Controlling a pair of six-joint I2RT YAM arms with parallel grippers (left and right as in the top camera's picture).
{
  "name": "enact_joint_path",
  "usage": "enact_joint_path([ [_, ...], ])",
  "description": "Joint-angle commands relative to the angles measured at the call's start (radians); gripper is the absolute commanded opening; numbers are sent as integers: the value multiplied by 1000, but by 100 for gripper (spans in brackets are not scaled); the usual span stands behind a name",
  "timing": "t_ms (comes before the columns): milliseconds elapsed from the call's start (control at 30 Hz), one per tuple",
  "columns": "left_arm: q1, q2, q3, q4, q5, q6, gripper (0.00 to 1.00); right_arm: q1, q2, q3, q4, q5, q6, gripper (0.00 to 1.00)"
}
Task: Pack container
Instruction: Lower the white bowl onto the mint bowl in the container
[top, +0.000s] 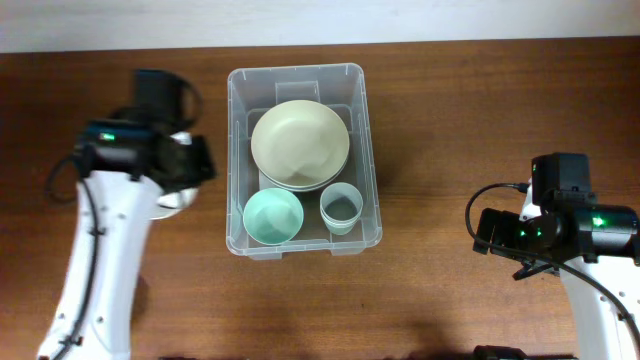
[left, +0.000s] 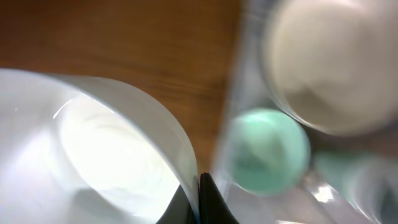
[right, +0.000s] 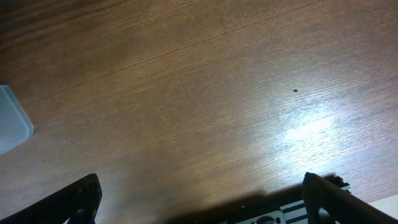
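The white bowl in the robot's left gripper should go across the container's side next and down into the mint green bowl, which sits empty in the container.
The clear plastic container (top: 300, 160) stands mid-table. Inside it lie a cream plate (top: 300, 143), a mint green bowl (top: 272, 216) and a pale blue cup (top: 341, 208). My left gripper (left: 199, 202) is shut on the rim of a white bowl (left: 93, 155), just left of the container; in the overhead view the bowl (top: 172, 203) peeks out under the left arm. In the left wrist view the container wall (left: 227, 124), green bowl (left: 267, 149) and cream plate (left: 333, 68) are blurred at right. My right gripper (right: 199, 199) is open and empty over bare wood, well right of the container.
A corner of the container (right: 12, 127) shows at the left edge of the right wrist view. Brown wooden table (top: 470, 110) surrounds the container. A white wall edge runs along the table's back (top: 320, 20).
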Motion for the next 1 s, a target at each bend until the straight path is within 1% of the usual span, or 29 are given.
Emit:
enact_joint_path([
  [0,-140,-15,31,11,45,-70,1,5,-1,1,0,2,4,99],
  [167,-317,6,31,56,44,-105,1,5,-1,1,0,2,4,99],
  [333,-406,74,31,66,44,-108,1,5,-1,1,0,1,4,99],
  [567,-415,216,30,42,63,-115,1,5,-1,1,-1,1,4,99],
  [733,-415,310,30,39,118,-115,1,5,-1,1,-1,2,4,99],
  [900,-414,362,30,32,114,-114,1,5,-1,1,-2,2,4,99],
  [933,-414,365,30,33,112,-114,11,5,-1,1,-2,2,4,99],
  [967,-414,366,30,34,105,-114,24,5,-1,1,-4,2,4,99],
])
